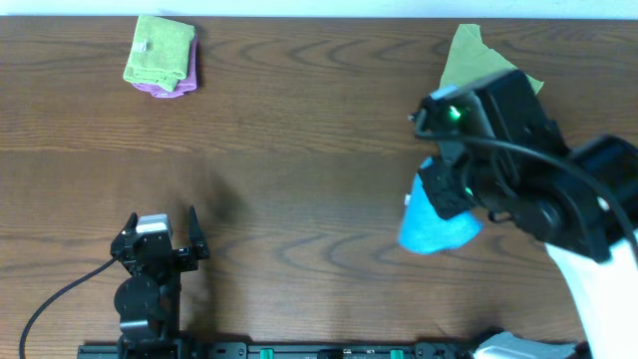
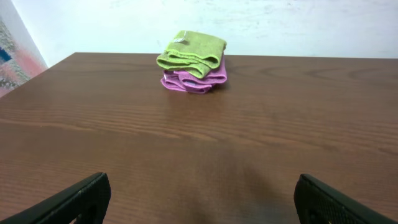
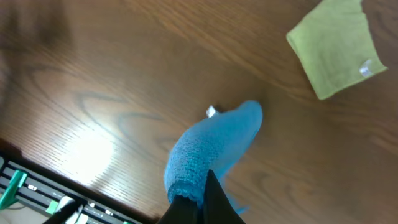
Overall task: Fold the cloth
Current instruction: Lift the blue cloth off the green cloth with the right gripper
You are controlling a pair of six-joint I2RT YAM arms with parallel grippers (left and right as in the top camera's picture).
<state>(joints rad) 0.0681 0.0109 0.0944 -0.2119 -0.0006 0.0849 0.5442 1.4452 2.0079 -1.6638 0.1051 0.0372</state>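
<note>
The bare wood in the center has room for spreading the bunched cloth. My right gripper will next swing outward and to the left in the overhead view and let go of the cloth over that wood.
The sky-blue cloth (image 1: 431,229) hangs bunched from my right gripper (image 1: 451,195) at the right of the table, its lower end well clear of the wood. In the right wrist view my right gripper (image 3: 202,202) is shut on the cloth (image 3: 211,146), which droops away from the fingers, with its small white tag (image 3: 211,112) showing beside it. My left gripper (image 1: 159,227) is open and empty near the front left edge. Its finger tips frame bare wood in the left wrist view (image 2: 199,199).
A lime-green cloth on a purple cloth (image 1: 161,56) is stacked at the back left, also in the left wrist view (image 2: 194,61). Another lime-green cloth (image 1: 469,58) lies flat at the back right, partly under my right arm, and shows in the right wrist view (image 3: 336,50).
</note>
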